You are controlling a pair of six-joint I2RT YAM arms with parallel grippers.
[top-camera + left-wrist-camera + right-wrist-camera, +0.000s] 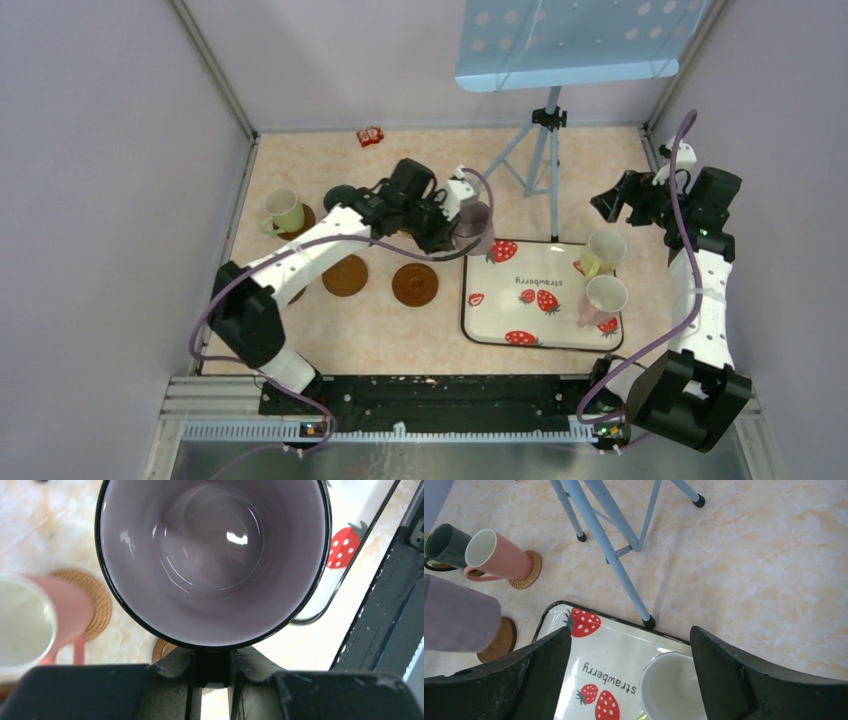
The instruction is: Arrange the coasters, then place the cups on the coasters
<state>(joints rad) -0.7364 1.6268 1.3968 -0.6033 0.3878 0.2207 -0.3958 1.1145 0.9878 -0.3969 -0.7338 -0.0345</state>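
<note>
My left gripper should next carry the mauve cup left in the top view and down onto the brown coaster under my arm, since far coasters hold cups.
My left gripper point(456, 222) point(212, 672) is shut on the handle of a mauve cup point(477, 225) point(215, 555) point(459, 615), held just left of the tray's far corner. Below it lies a bare brown coaster point(162, 650) point(499, 640). A pink cup point(30, 622) point(496, 557) stands on a coaster point(97, 605) point(529, 570) beside a dark green cup point(446, 545) point(340, 197). A yellow-green cup point(285, 212) sits on a coaster at the far left. Two bare coasters point(345, 275) point(415, 284) lie mid-table. My right gripper point(625, 200) point(629, 675) hangs open above the tray.
The white strawberry tray point(530, 310) point(614, 645) point(345, 545) holds a yellow cup point(603, 252) point(674, 687) and a light pink cup point(603, 298). A blue stand's tripod legs point(540, 150) point(624, 575) reach the tray's far edge. A small red packet point(370, 136) lies at the back.
</note>
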